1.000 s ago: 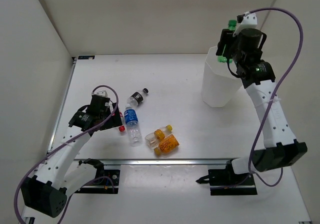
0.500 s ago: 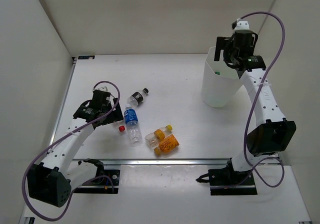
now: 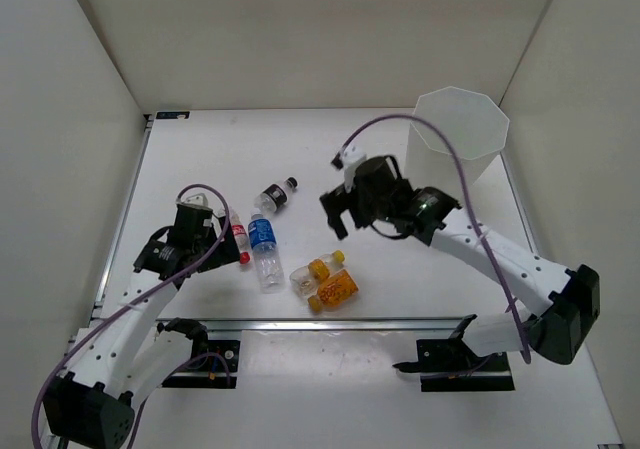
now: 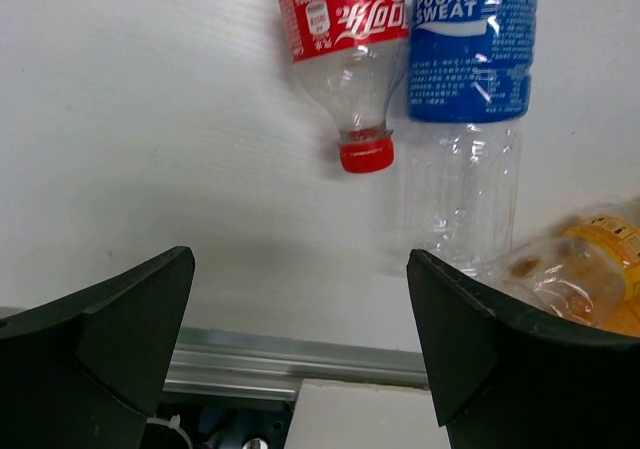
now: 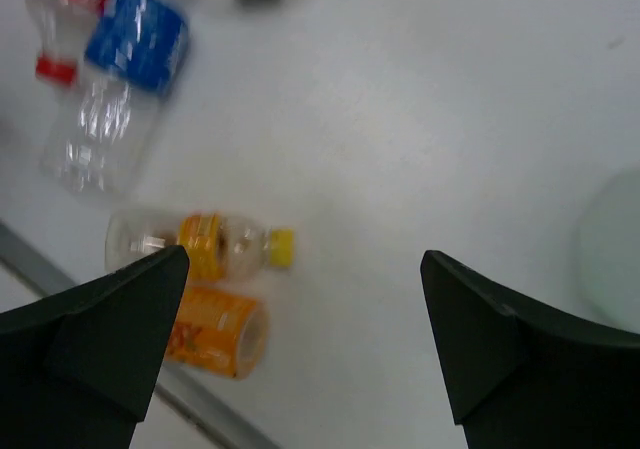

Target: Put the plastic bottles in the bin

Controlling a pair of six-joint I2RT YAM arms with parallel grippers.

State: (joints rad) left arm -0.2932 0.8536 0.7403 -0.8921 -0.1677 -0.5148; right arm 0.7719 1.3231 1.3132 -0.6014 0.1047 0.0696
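Note:
The right gripper moves across and down onto the dark-label bottle's bottom end (image 3: 267, 202) next, since it lies below the gripper and to its left in the top view.
Five bottles lie on the table. The red-label bottle (image 3: 238, 236) and the blue-label bottle (image 3: 264, 249) lie side by side, the dark-label bottle (image 3: 277, 196) lies behind them, and the two orange bottles (image 3: 320, 267) (image 3: 335, 289) lie near the front rail. My left gripper (image 3: 210, 247) is open and empty, just left of the red-label bottle (image 4: 345, 29); the blue-label bottle (image 4: 465, 79) lies beside it. My right gripper (image 3: 338, 212) is open and empty, above the orange bottles (image 5: 200, 244) (image 5: 215, 329). The white bin (image 3: 457, 134) stands at the far right. The green bottle is out of sight.
A metal rail (image 3: 330, 321) runs along the table's near edge, close to the orange bottles. White walls enclose the table on the left, back and right. The bin's edge shows at the right of the right wrist view (image 5: 612, 244).
My right arm has swung from above the bin down to the middle of the table, and the green bottle is no longer in its gripper. My left gripper has shifted slightly beside the red-label bottle.

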